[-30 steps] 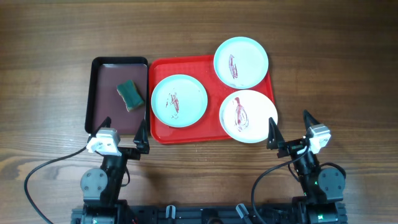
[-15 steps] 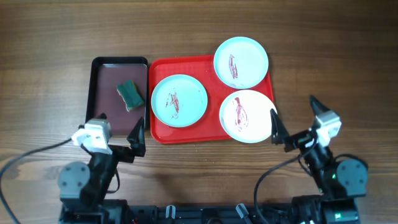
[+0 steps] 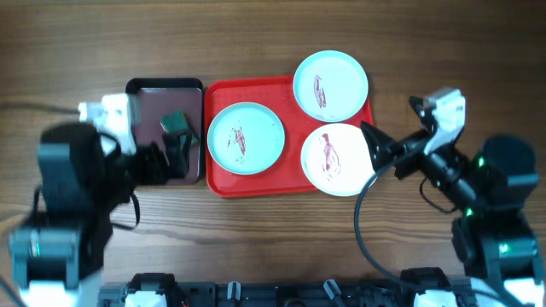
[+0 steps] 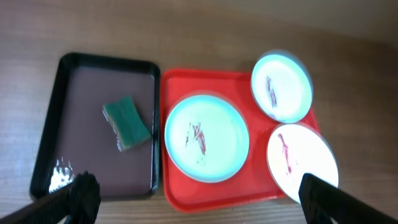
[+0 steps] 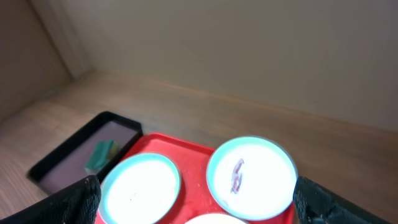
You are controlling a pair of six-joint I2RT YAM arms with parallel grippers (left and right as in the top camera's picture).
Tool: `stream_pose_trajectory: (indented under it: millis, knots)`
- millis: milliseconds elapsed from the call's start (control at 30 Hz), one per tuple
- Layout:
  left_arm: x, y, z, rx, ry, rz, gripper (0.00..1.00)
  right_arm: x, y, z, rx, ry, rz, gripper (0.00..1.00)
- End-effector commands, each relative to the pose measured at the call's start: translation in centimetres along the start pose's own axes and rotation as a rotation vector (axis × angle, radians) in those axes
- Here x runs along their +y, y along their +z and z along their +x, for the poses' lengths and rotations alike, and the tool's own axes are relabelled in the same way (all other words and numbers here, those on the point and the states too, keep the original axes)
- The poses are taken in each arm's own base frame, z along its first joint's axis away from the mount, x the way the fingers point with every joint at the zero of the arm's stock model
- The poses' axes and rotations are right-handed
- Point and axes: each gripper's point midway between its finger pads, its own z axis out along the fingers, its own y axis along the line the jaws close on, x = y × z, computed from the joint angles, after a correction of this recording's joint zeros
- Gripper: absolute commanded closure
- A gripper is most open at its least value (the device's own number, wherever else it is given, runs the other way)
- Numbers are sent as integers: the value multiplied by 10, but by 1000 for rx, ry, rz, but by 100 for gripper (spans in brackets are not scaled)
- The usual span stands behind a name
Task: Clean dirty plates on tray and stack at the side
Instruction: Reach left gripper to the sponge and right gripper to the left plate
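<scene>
A mint plate's rim lies past the white plate, to the left in the overhead view, so the right gripper will next move across and lower there, where the bare strip of red tray between the plates leaves room.
The red tray (image 3: 290,177) holds three dirty plates with reddish smears: a mint one (image 3: 246,138) at its left, a mint one (image 3: 331,85) at the back right and a white one (image 3: 337,159) at the front right. My left gripper (image 3: 166,158) hangs open above the dark tray, left of the red tray. In its wrist view the red tray (image 4: 177,87) and the plates (image 4: 206,138) lie below the open gripper (image 4: 200,199). My right gripper (image 3: 390,115) is open and raised beside the white plate's right edge, holding nothing. The right wrist view shows both mint plates (image 5: 252,177).
A narrow dark tray (image 3: 141,102) lies against the red tray's left side, with a green sponge (image 3: 177,122) in it, partly hidden by my left gripper. The sponge (image 4: 126,122) shows fully in the left wrist view. Bare wooden table surrounds both trays.
Both arms have risen from the table's front edge and swung forward. The left gripper now hangs over the dark tray, the right beside the white plate. The plates have not moved.
</scene>
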Motion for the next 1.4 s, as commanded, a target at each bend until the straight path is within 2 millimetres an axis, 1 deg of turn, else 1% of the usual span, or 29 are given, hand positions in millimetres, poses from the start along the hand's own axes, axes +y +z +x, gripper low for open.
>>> stream_pose_trajectory:
  millis: [0, 67, 133, 200, 233, 267, 367, 433, 467, 500, 533, 600, 667, 700, 767, 800, 833, 900, 933, 1100, 1133, 1200, 1267, 1367]
  knots:
    - [-2, 20, -14, 145, -35, -16, 0, 18, 13, -12, 81, 41, -146, 0]
    - [4, 46, -11, 265, -62, -40, 0, 16, 29, -3, 197, 119, -190, 0]
    - [6, 67, -4, 338, -81, -31, 0, 16, 43, 9, 310, 199, -232, 0]
    - [11, 88, 6, 419, -102, -36, 0, 19, 56, 20, 396, 277, -295, 0]
    - [14, 98, 10, 450, -110, -43, 0, 24, 64, 22, 415, 332, -352, 1]
    - [14, 106, 13, 476, -119, -37, 0, 27, 73, 21, 407, 356, -406, 0]
    - [4, 123, 18, 524, -150, 39, 0, 13, 102, 31, 449, 530, -378, 0]
    - [1, 132, 20, 543, -162, 64, 0, 9, 124, 42, 463, 553, -397, 2]
    - [-1, 135, 20, 543, -166, 82, 0, 9, 131, 48, 479, 554, -392, 8]
    - [-4, 135, 20, 546, -170, 96, 0, 9, 141, 60, 511, 558, -364, 14]
    - [-5, 134, 19, 542, -171, 105, 2, 8, 154, 79, 569, 575, -272, 17]
    - [-4, 133, 20, 549, -178, 99, 8, 12, 169, 101, 623, 545, -172, 20]
    - [7, 133, 22, 550, -240, 14, 9, 16, 184, 121, 661, 504, -48, 24]
    - [16, 134, 22, 540, -278, -52, 8, 18, 191, 132, 674, 474, 14, 26]
    - [29, 134, 20, 520, -322, -143, 8, 24, 203, 144, 682, 428, 70, 31]
    - [35, 134, 19, 508, -330, -177, 8, 25, 207, 147, 679, 410, 82, 33]
    - [43, 134, 18, 491, -338, -227, 8, 27, 217, 154, 672, 382, 104, 37]
    - [59, 132, 15, 456, -361, -330, 8, 28, 231, 164, 662, 353, 115, 43]
    - [64, 131, 14, 445, -368, -362, 8, 27, 237, 169, 662, 350, 115, 44]
    - [68, 132, 11, 419, -401, -387, 8, 22, 256, 202, 705, 329, 116, 46]
    - [68, 133, 10, 414, -409, -388, 8, 21, 258, 209, 718, 330, 119, 50]
    - [68, 134, 8, 402, -415, -386, 8, 23, 259, 222, 749, 338, 110, 53]
    - [70, 135, 6, 390, -414, -393, 7, 28, 260, 230, 772, 358, 82, 55]
    - [79, 133, 4, 373, -454, -419, 7, 31, 260, 239, 797, 406, 81, 59]
